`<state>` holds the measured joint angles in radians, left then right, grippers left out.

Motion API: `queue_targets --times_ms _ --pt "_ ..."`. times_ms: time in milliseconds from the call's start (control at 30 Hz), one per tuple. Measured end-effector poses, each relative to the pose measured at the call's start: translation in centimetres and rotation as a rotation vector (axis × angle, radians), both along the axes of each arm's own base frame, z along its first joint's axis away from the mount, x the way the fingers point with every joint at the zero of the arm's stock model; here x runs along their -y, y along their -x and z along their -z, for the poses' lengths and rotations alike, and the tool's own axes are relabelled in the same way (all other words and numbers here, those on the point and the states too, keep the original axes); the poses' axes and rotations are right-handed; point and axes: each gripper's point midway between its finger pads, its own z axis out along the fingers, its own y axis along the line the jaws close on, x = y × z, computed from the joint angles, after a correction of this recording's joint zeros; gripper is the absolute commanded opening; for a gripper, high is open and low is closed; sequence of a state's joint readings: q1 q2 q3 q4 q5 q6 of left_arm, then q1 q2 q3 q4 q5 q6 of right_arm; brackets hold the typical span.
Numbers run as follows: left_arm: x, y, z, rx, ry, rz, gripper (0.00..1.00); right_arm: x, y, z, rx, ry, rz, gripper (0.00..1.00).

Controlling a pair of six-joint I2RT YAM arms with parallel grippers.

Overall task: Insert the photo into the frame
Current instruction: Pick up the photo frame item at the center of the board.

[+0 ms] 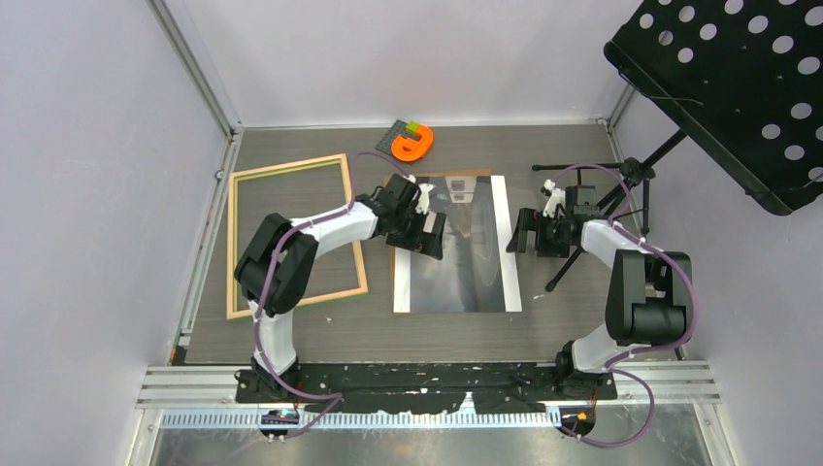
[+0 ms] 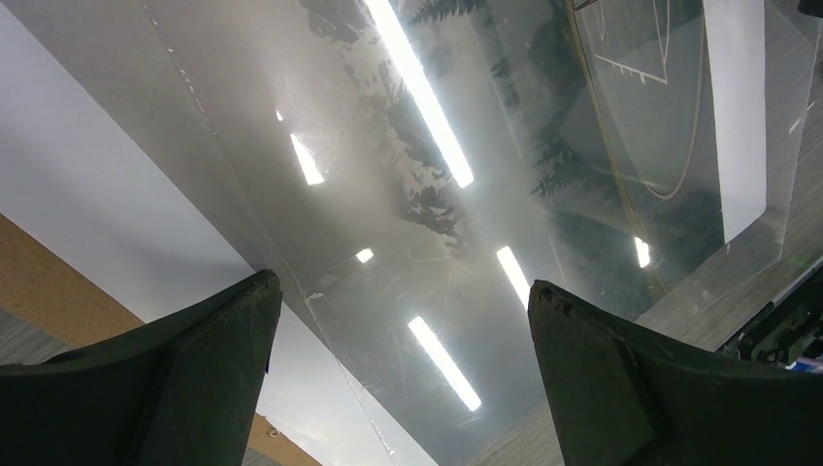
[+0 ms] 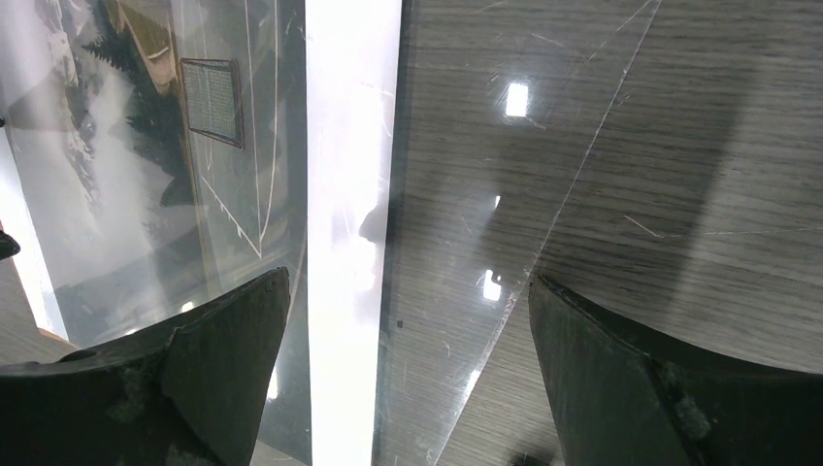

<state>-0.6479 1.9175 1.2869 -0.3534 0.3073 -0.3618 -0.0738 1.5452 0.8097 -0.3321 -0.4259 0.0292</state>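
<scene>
The clear pane's scratched edge (image 3: 506,309) lies between the open fingers of my right gripper, beyond the photo. My right gripper needs to tilt its fingers flatter toward the photo and pinch that edge.
The photo (image 1: 456,257), a dark misty landscape with white bands along its left and right edges, lies flat at the table's middle. The frame (image 1: 233,243), pale wood with a green inner edge, lies empty on the table to its left. My left gripper (image 1: 419,233) hovers open over the photo's left part; its wrist view shows the dark print (image 2: 466,194) and white band (image 2: 116,223) under the left gripper (image 2: 400,291). My right gripper (image 1: 534,233) is open just beyond the photo's right edge; in its wrist view the right gripper (image 3: 408,286) stands over the white band (image 3: 349,194).
A clear scratched pane (image 3: 466,243) lies skewed over the photo and onto the table. A brown backing board (image 1: 466,179) pokes out beneath the photo's far end. An orange object (image 1: 415,144) sits at the back. A black music stand (image 1: 728,87) and its tripod legs (image 1: 602,204) crowd the right.
</scene>
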Motion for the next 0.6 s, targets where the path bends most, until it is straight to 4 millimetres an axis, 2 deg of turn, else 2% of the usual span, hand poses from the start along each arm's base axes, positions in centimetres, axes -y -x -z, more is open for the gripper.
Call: queue_targets --times_ms 600 --pt "0.53 0.33 0.05 -0.019 0.024 0.012 0.99 -0.29 -0.17 -0.03 -0.001 -0.018 -0.009 1.0"
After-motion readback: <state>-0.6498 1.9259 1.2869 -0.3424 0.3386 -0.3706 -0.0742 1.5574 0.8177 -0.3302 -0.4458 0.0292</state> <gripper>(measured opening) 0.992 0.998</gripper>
